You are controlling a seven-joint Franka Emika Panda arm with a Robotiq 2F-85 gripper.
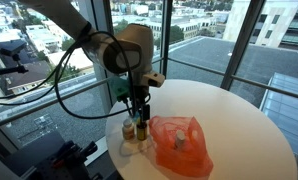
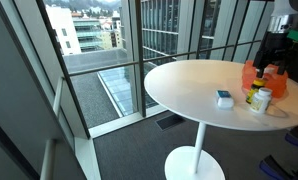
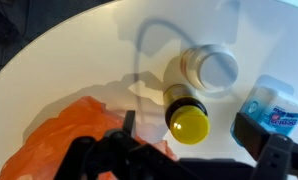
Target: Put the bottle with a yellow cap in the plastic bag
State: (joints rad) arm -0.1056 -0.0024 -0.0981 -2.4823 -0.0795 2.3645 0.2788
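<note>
My gripper will next go down around the yellow cap [image 2: 258,84] [image 3: 189,122] below it and close on the bottle there, because its open fingers line up on either side.
The bottle with a yellow cap [image 3: 189,122] stands upright on the round white table [image 3: 79,60]. It also shows in both exterior views [image 1: 141,129] [image 2: 259,99]. The orange plastic bag [image 3: 54,140] lies crumpled on the table right beside it, and shows in both exterior views [image 1: 181,146] [image 2: 261,76]. My gripper [image 3: 189,138] is open and hangs just above the bottle, with one finger on either side of the yellow cap and not touching it. In an exterior view the gripper [image 1: 139,108] points straight down over the bottle.
A white-capped jar [image 3: 210,68] stands against the bottle's far side. A small blue-and-white box [image 3: 274,104] lies next to my right finger and shows in an exterior view [image 2: 224,97]. The table edge and tall glass windows are close by.
</note>
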